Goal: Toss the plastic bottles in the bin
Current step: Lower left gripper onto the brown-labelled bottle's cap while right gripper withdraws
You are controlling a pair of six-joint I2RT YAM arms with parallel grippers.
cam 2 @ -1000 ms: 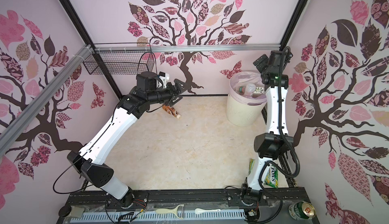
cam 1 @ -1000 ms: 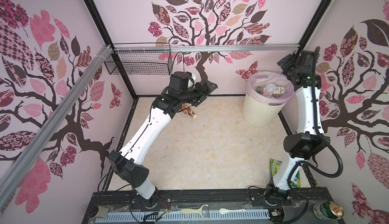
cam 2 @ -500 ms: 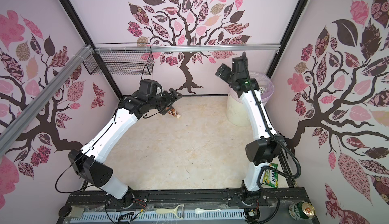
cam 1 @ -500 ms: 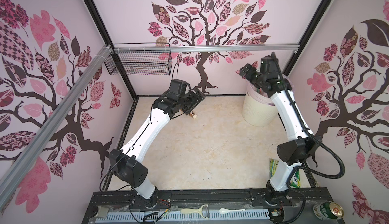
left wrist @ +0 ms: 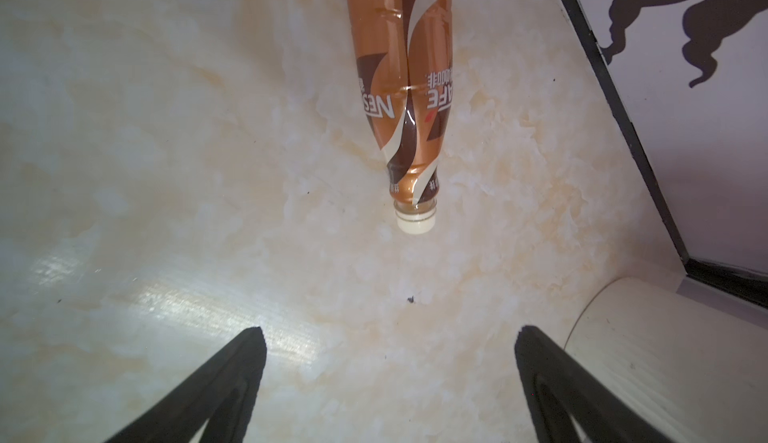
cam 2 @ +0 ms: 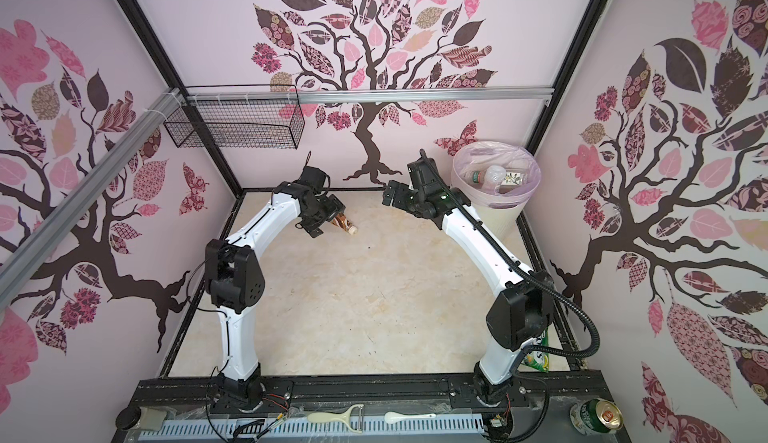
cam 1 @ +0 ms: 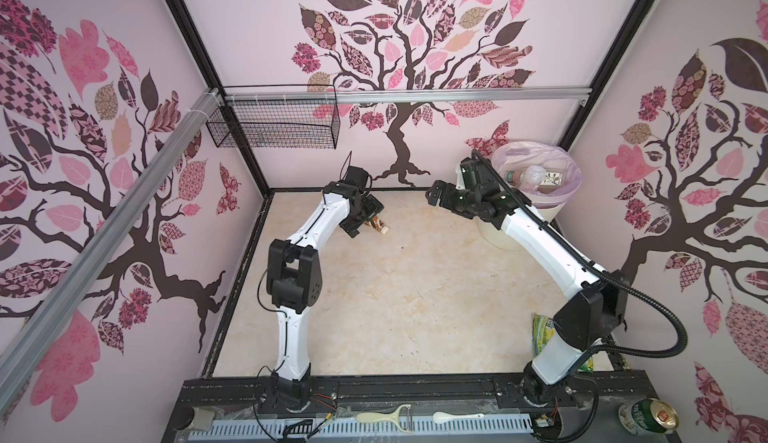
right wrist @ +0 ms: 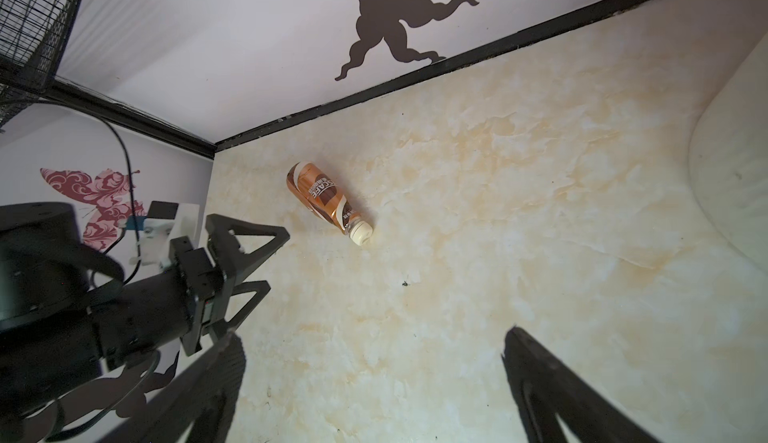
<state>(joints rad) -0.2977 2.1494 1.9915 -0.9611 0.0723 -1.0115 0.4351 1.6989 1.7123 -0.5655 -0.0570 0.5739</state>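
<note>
My left gripper lowers its open fingers toward the bin next and closes them around the narrow end, since the bottle's slim neck [cam 1: 380, 225] lies below, that way.
A brown-wrapped plastic bottle [cam 1: 377, 225] [cam 2: 344, 224] with a cream cap lies on its side on the floor near the back wall. My left gripper [cam 1: 365, 217] [left wrist: 390, 333] hangs open just beside it. In the left wrist view the bottle [left wrist: 401, 87] lies ahead of the fingertips, not between them. My right gripper [cam 1: 434, 193] [right wrist: 374, 341] is open and empty, in the air left of the bin [cam 1: 492, 235] [cam 2: 500, 220]. The right wrist view shows the bottle [right wrist: 326, 199] and the left gripper [right wrist: 277, 259]. Clear bottles [cam 1: 528, 175] lie inside the lilac-lined bin.
A black wire basket [cam 1: 274, 129] hangs on the back left rail. A yellow-green snack bag [cam 1: 544, 333] lies by the right arm's base. On the front ledge are a green can [cam 1: 648, 420], a peeler [cam 1: 386, 416] and a spoon [cam 1: 457, 417].
My right arm has swung from over the bin to the left and down, toward the back middle. My left gripper has sunk lower beside the brown bottle.
</note>
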